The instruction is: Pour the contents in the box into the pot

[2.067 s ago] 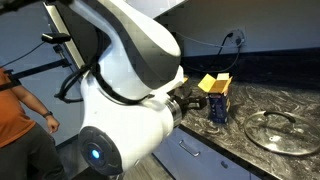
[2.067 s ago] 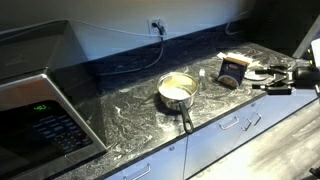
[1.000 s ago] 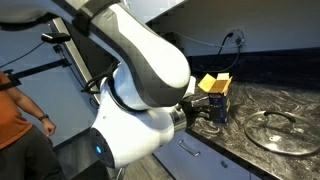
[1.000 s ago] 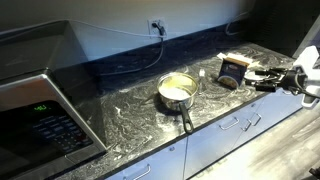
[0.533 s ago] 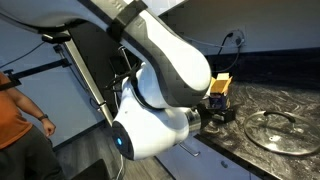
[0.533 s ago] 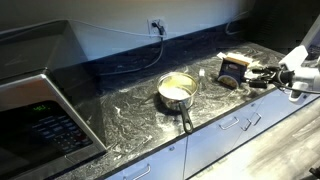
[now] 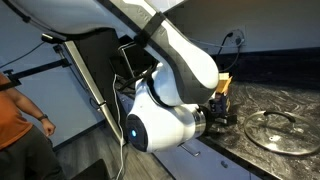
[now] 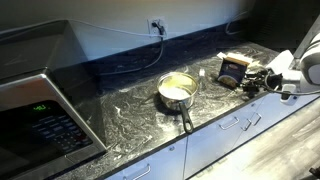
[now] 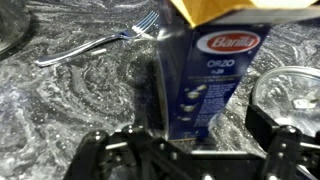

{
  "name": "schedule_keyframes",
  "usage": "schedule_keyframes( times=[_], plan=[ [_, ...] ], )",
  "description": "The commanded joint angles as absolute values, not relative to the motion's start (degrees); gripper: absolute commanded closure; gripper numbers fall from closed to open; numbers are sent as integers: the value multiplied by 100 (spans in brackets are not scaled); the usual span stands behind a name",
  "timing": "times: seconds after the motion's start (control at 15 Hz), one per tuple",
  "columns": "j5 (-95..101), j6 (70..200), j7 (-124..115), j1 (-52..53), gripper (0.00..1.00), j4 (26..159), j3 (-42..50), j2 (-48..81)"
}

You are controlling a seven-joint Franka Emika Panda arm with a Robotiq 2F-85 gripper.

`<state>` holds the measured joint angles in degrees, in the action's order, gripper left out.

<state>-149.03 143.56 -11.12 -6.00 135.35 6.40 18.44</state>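
Note:
The base of the box is already between the spread fingers, so my gripper needs to move low over the counter next, in toward the box (image 9: pixel 205 70), and close the fingers on the lower sides of the box.
The box (image 9: pixel 205 70) is a dark blue carton with yellow top flaps, upright on the counter. It also shows in both exterior views (image 8: pixel 233 70) (image 7: pixel 223 89), partly hidden by the arm in one. My gripper (image 9: pixel 195 152) is open and empty, low over the counter, with the box's base just ahead of it between the spread fingers. In an exterior view the gripper (image 8: pixel 252 80) is right beside the box. The pot (image 8: pixel 177 90) is shiny silver with a pale inside and a dark handle, and it stands apart from the box along the counter.
A fork (image 9: pixel 100 45) (image 8: pixel 203 75) lies on the marbled counter beyond the box, between the box and the pot. A flat glass lid (image 9: pixel 292 95) (image 7: pixel 275 130) lies close beside the box. A microwave (image 8: pixel 40 115) stands at the counter's far end. A person (image 7: pixel 18 110) stands near the robot.
The arm has swung toward the counter and the gripper has moved in along it, from clear of the box to right up against its base.

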Motion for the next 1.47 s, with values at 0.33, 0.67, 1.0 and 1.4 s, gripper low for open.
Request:
schedule_keyframes(
  times=[0.33, 0.67, 1.0, 1.4],
  plan=[
    [-14683, 14727, -1359, -428, 34, 13147, 450, 2189],
    [-14759, 14626, -1397, -466, 73, 13103, 464, 2212],
    [-14783, 14600, -1445, -506, 80, 13168, 509, 2095],
    [-13419, 14562, -1614, -635, 80, 13582, 547, 1549]
  ],
)
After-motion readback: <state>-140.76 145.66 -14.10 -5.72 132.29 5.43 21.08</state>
